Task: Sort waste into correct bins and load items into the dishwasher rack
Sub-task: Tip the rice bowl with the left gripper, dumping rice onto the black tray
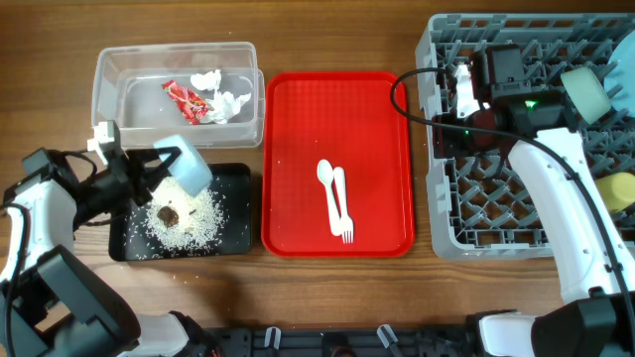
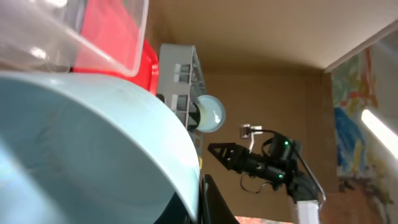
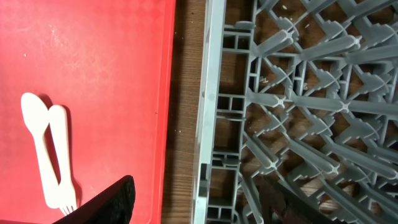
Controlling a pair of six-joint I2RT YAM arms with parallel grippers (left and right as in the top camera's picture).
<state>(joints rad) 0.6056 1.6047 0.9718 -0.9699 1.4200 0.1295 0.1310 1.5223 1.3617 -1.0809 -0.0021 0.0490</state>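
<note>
I will carry the bowl (image 1: pixel 189 164) to the red tray's far part (image 1: pixel 361 125), level it, lower it and release it. That part is bare and is to the right of my left gripper in the overhead view.
My left gripper (image 1: pixel 162 167) is shut on the rim of a pale blue bowl (image 1: pixel 189 164) and holds it tilted over the shallow black tray (image 1: pixel 236 238). The bowl fills the left wrist view (image 2: pixel 87 149). White rice-like crumbs (image 1: pixel 193 223) and a brown food bit (image 1: pixel 169 212) lie in the black tray. The clear tub (image 1: pixel 109 94) holds a red wrapper (image 1: pixel 185 97) and white tissue (image 1: pixel 224 96). A white spoon (image 1: pixel 326 183) and fork (image 1: pixel 342 208) lie on the red tray (image 1: pixel 298 119). My right gripper (image 3: pixel 199 205) is open and empty over the grey rack's (image 1: pixel 446 233) left edge.
A pale blue round dish (image 1: pixel 585 92) stands on edge in the rack's far right part; plate or bowl, I cannot tell. A yellow cup (image 1: pixel 619 188) sits at the rack's right edge. The wooden table in front of the black tray is clear.
</note>
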